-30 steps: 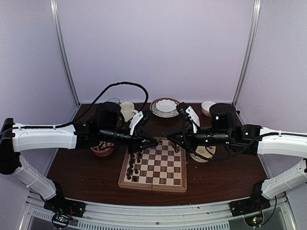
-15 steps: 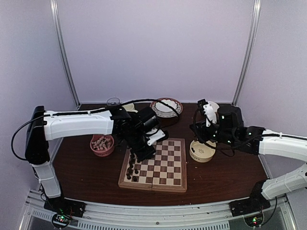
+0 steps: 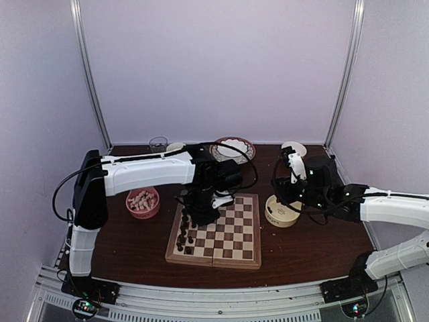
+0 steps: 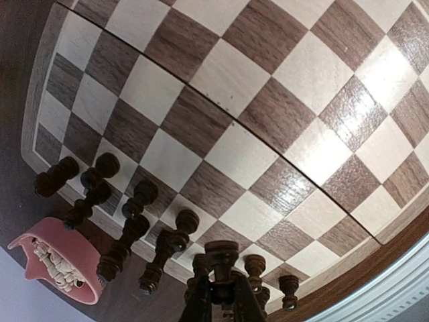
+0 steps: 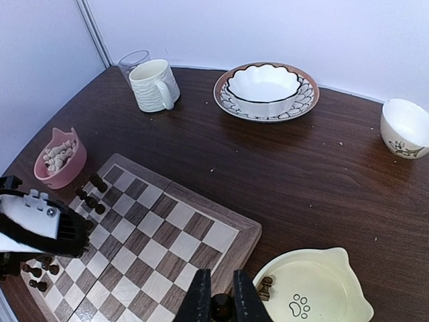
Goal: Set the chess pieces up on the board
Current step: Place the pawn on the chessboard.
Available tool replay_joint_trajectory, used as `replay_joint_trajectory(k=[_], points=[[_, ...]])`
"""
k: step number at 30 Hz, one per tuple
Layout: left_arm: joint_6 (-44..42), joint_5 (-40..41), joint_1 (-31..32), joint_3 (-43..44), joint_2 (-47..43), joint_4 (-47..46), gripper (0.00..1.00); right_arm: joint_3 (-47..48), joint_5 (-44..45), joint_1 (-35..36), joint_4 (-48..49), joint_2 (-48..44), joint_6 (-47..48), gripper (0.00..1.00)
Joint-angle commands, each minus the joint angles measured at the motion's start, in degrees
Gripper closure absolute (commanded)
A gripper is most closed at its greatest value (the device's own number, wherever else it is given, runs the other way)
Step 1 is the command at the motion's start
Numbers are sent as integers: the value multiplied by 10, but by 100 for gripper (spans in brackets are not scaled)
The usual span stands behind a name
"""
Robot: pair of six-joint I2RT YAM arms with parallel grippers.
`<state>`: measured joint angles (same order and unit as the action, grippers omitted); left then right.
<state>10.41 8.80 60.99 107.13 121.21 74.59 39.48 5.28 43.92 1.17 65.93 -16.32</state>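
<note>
Next, my left gripper moves almost straight down and releases the pawn beside the dark pieces, since there is still a gap in the row of dark pawns.
The board (image 3: 221, 235) lies in the middle of the table, with several dark chess pieces (image 3: 184, 236) standing on its left columns. My left gripper (image 3: 201, 216) hangs low over the board's left rear part. In the left wrist view it (image 4: 222, 303) is shut on a dark piece (image 4: 222, 258) just above the rows of dark pieces (image 4: 134, 215) on the board (image 4: 255, 121). My right gripper (image 5: 222, 302) is shut on another dark piece (image 5: 222, 310), held above the gap between the board (image 5: 161, 235) and a cream dish (image 5: 322, 295).
The cream paw-print dish (image 3: 281, 211) holds one dark piece (image 5: 265, 287). A pink bowl (image 3: 143, 201) of pale pieces sits left of the board. At the back stand a mug (image 5: 154, 85), a glass (image 5: 134, 62), a patterned plate with a bowl (image 5: 266, 90) and a small white bowl (image 5: 405, 127).
Both grippers were together above the board's far edge. The left arm has swung round and lowered over the board's left rear; the right arm has drawn back right, over the cream dish.
</note>
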Motion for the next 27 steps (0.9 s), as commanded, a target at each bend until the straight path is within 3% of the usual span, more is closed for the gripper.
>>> replay_joint_trajectory(k=[1,9,20,27], points=[[3,20,9,53,43,91,99,-16,32,-5,13,-33,-8,94],[-1,9,9,67,69,108,98,-33,52,-7,11,-75,-9,93],[-12,-18,8,77,99,116,96,-29,50,-7,10,-66,-10,93],[-17,-28,8,90,109,116,89,-29,48,-8,9,-66,-10,93]])
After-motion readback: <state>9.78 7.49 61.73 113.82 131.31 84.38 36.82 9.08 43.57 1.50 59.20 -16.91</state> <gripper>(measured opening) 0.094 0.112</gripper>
